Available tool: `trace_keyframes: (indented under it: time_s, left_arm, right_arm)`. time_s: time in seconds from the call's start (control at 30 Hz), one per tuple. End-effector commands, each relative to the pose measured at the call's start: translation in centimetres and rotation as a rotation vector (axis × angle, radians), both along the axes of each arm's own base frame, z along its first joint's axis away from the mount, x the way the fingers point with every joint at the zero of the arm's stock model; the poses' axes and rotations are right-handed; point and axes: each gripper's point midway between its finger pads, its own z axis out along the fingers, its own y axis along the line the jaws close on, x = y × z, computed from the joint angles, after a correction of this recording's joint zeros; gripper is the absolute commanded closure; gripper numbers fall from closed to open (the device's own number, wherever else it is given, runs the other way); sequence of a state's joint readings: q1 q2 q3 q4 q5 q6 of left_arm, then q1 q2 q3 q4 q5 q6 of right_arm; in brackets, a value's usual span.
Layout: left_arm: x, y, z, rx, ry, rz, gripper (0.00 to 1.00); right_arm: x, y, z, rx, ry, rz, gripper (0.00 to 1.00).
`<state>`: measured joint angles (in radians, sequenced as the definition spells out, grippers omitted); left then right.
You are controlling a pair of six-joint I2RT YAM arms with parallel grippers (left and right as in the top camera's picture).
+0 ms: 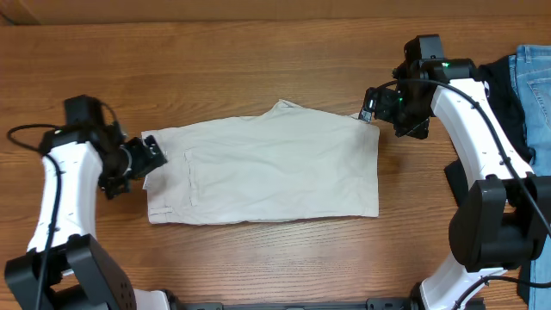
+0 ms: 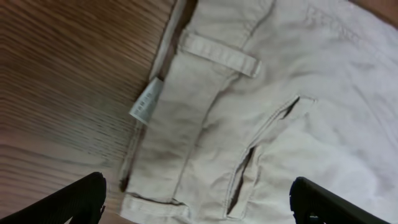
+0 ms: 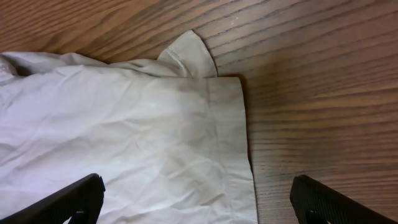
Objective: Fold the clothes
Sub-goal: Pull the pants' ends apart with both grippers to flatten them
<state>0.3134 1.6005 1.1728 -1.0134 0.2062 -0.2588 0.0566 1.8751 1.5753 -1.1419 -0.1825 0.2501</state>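
Note:
The left gripper lowers and tilts flatter onto the waistband's edge [image 2: 178, 52] beside the belt loop next, since both layers end at the waistband.
The beige shorts [image 1: 267, 170] lie flat in the middle of the wooden table, folded in half, waistband to the left and leg hems to the right. My left gripper [image 1: 148, 159] is open and empty just above the waistband end; its view shows the waistband, a belt loop, a back pocket slit [image 2: 249, 168] and the white label [image 2: 146, 102]. My right gripper [image 1: 372, 105] is open and empty over the far right hem corner, which shows in its view [image 3: 227, 124] with a small flap sticking out beyond it [image 3: 189, 53].
A black garment [image 1: 508, 95] and blue denim jeans [image 1: 538, 86] lie at the right edge of the table, behind my right arm. Bare wood surrounds the shorts.

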Motion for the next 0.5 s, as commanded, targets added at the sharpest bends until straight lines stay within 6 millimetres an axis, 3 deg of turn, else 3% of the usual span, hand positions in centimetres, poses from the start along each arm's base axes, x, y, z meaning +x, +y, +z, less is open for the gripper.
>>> trace_keyframes:
  time_s: [0.0, 0.3, 0.47]
  left_arm:
    - [0.6, 0.4, -0.8, -0.046, -0.027, -0.074, 0.03]
    - [1.9, -0.8, -5.5, -0.209, -0.004, -0.140, 0.06]
    - [2.3, -0.5, -6.8, -0.217, -0.006, -0.160, 0.07]
  right_arm:
    - [0.8, -0.1, 0.8, -0.003, -0.039, 0.016, 0.00]
    - [0.6, 0.4, 0.8, 0.026, -0.028, 0.022, 0.00]
    - [0.4, 0.4, 0.8, 0.025, -0.022, 0.023, 0.00]
